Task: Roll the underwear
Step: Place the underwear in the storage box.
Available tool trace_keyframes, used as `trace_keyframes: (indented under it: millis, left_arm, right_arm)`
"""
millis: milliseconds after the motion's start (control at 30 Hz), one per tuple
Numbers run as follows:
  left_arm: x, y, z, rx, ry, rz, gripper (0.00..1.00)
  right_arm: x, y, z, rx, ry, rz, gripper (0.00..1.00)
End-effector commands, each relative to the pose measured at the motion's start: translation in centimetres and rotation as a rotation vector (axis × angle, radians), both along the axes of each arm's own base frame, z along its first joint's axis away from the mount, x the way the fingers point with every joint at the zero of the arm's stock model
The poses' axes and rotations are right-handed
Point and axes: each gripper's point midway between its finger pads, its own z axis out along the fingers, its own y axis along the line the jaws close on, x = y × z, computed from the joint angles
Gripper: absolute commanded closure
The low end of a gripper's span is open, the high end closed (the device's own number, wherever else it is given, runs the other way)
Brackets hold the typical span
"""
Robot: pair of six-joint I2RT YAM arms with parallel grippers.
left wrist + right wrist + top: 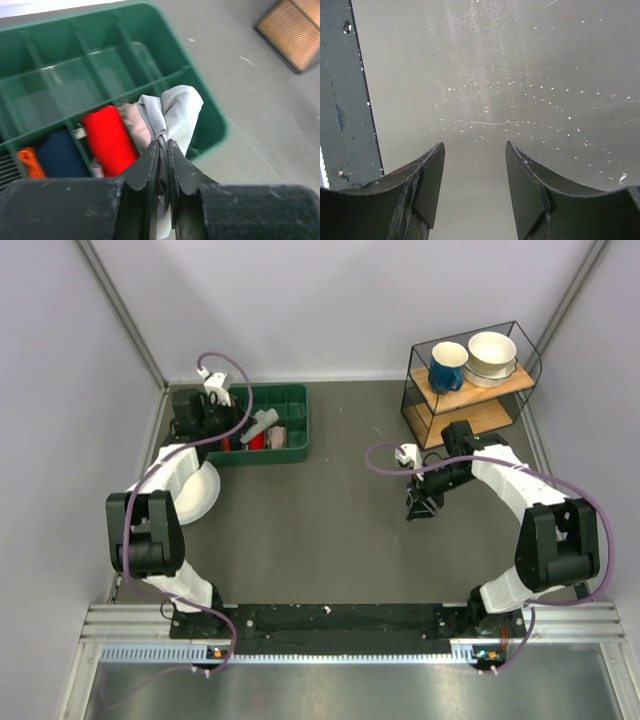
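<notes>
The left gripper will next turn, carry the underwear (176, 111) outward and lower it into the far section of the green tray behind the dark blue roll (29, 106), since that section is empty.
The underwear (176, 111), a bunched light grey cloth, hangs from my left gripper (163, 143), whose jaws are shut on a fold of it. It hovers over the near right compartment of the green tray (75, 75). From above, the same grey cloth (262, 424) sits over the tray (288, 398) at the left gripper (246, 433). My right gripper (420, 510) stands open above the bare table with nothing between its fingers (432, 172).
Red (107, 140), pink (134, 126), dark blue (62, 155) and orange (29, 160) cloth rolls fill the tray's near compartments. A white plate (195, 492) lies under the left arm. A wire shelf (468, 410) at the back right holds a blue mug (447, 365) and bowls (492, 355).
</notes>
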Motion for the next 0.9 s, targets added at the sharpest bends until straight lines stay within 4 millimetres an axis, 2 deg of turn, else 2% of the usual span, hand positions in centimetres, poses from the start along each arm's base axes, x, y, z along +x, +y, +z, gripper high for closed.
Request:
trace_keyframes:
  millis: [0,33,67,133,333,467,667,867]
  left_arm:
    - [4.4,4.9,0.3,0.042,-0.010,0.209,0.98]
    - [5.2,5.6,-0.5,0.050,0.005,0.237,0.98]
    - [6.4,6.6,0.4,0.063,-0.018,0.288,0.98]
    - [8.3,7.9,0.6,0.063,-0.036,0.343,0.98]
    - [13.1,11.5,-0.7,0.071,-0.035,0.506,0.99]
    - [15.3,12.3,-2.2,0.065,0.004,0.546,1.00]
    - [17.5,13.7,-2.9,0.043,0.008,0.636,0.99]
    - [19.1,12.1,-3.7,0.015,0.028,0.636,0.99]
  right_arm:
    - [0.1,0.4,1.3,0.053,-0.034,0.000,0.47]
    - [0.1,0.4,1.2,0.053,-0.033,-0.001,0.47]
    - [0.1,0.4,1.2,0.053,-0.031,-0.003,0.47]
    - [0.1,0.4,1.2,0.052,-0.028,-0.002,0.47]
    - [0.0,0.4,0.7,0.051,-0.008,-0.002,0.47]
    - [0.0,0.3,0.4,0.042,0.002,-0.001,0.47]
    - [-0.1,0.3,0.3,0.042,0.006,0.002,0.47]
    - [-0.1,0.2,0.0,0.031,0.011,0.006,0.47]
